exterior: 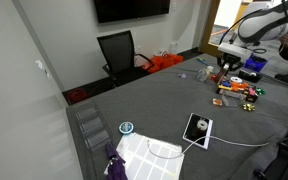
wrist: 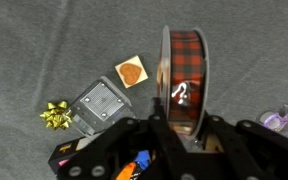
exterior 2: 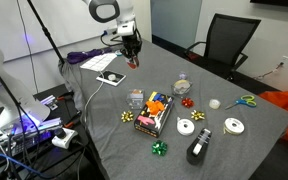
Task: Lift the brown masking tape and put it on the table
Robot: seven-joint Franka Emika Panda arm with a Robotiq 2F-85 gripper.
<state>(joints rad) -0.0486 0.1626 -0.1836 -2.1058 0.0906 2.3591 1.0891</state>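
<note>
My gripper carries the roll outward next, lowers it and releases it, as bare grey tabletop clear of the clutter lies outward of my gripper and below it.
My gripper (wrist: 177,122) is shut on the plaid ribbon (wrist: 187,60), a reddish-brown roll with a dark checked pattern. The roll stands on edge between my fingers and is held above the dark grey table (wrist: 34,45). In both exterior views the gripper (exterior 2: 132,60) (exterior: 227,66) hangs over the table (exterior 2: 224,150) (exterior: 154,100) near the clutter. The roll shows as a small dark reddish thing (exterior 2: 132,64) at the fingertips. It is small but plain to see in the second exterior view.
Below the gripper lie a clear plastic box (wrist: 100,103), a gold bow (wrist: 55,115) and a small brown square card (wrist: 131,71). A box of coloured items (exterior 2: 156,112), white tape rolls (exterior 2: 186,127), a black dispenser (exterior 2: 198,148) and scissors (exterior 2: 244,101) lie on the table. A white gridded sheet (exterior: 149,155) lies at one end.
</note>
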